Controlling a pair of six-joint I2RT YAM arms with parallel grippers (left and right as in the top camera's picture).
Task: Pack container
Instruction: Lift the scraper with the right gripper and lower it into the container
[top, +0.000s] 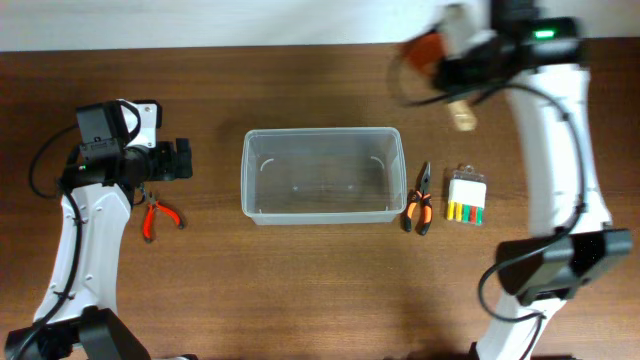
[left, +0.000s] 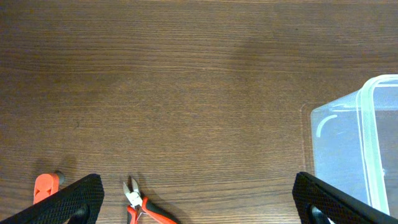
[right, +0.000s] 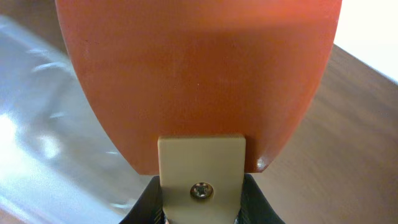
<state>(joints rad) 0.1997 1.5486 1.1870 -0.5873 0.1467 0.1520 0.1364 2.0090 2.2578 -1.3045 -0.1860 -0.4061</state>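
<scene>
I need to move my right gripper left in the overhead view, down inside to the container's bare bottom, and release the handle next.
The clear container (top: 322, 175) stands mid-table; nothing shows inside it. It also shows at the right edge of the left wrist view (left: 357, 143) and blurred at the left of the right wrist view (right: 37, 124). My right gripper (top: 458, 55) is raised beyond the container's far right corner. It is shut (right: 200, 208) on the beige handle (right: 200, 165) of an orange-bladed scraper (right: 199, 74), whose blade shows in the overhead view (top: 425, 48). My left gripper (top: 182, 160) is open and empty left of the container, fingers wide apart (left: 199, 205).
Red-handled pliers (top: 157, 215) lie under my left arm. Small red cutters (left: 142, 204) lie between my left fingers. Orange-and-black pliers (top: 419, 200) and a small clear box of coloured bits (top: 466, 196) lie right of the container.
</scene>
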